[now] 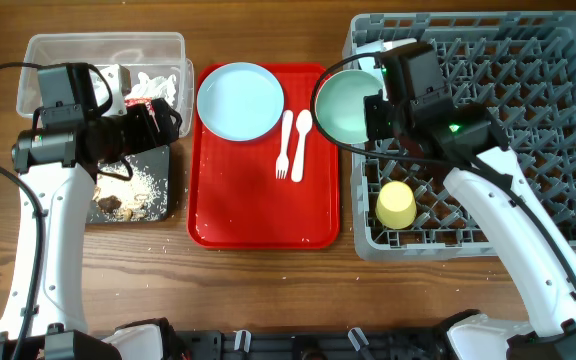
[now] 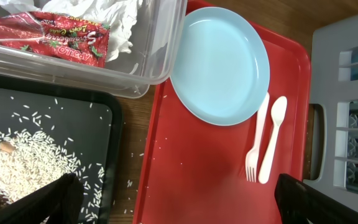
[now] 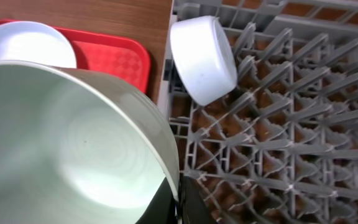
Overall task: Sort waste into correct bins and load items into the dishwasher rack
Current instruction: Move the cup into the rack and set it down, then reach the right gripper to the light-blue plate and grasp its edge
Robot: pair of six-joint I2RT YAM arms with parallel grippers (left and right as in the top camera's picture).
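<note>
The right gripper carries the bowl down next, turned and tilted, into the rack gap between the small pale blue bowl and yellow cup.
My right gripper (image 3: 178,200) is shut on the rim of the mint-green bowl (image 3: 61,149) and holds it over the left edge of the grey dishwasher rack (image 1: 528,120). In the rack are a yellow cup (image 1: 396,204) and a small pale blue bowl (image 3: 204,59) on its side. My left gripper (image 2: 179,202) is open and empty, above the black tray (image 2: 114,124) and the red tray's left edge. The pale blue plate (image 2: 219,62), white fork (image 2: 255,146) and spoon (image 2: 273,140) lie on the red tray (image 2: 197,180). The clear tub (image 2: 160,56) holds the red wrapper (image 2: 48,34) and white tissue (image 2: 104,12).
The black tray holds pale rice grains (image 2: 17,162) and brownish food scraps (image 1: 118,205). A few grains lie on the wooden table (image 2: 132,180) between the trays. The rack's handle side (image 2: 319,143) borders the red tray on the right.
</note>
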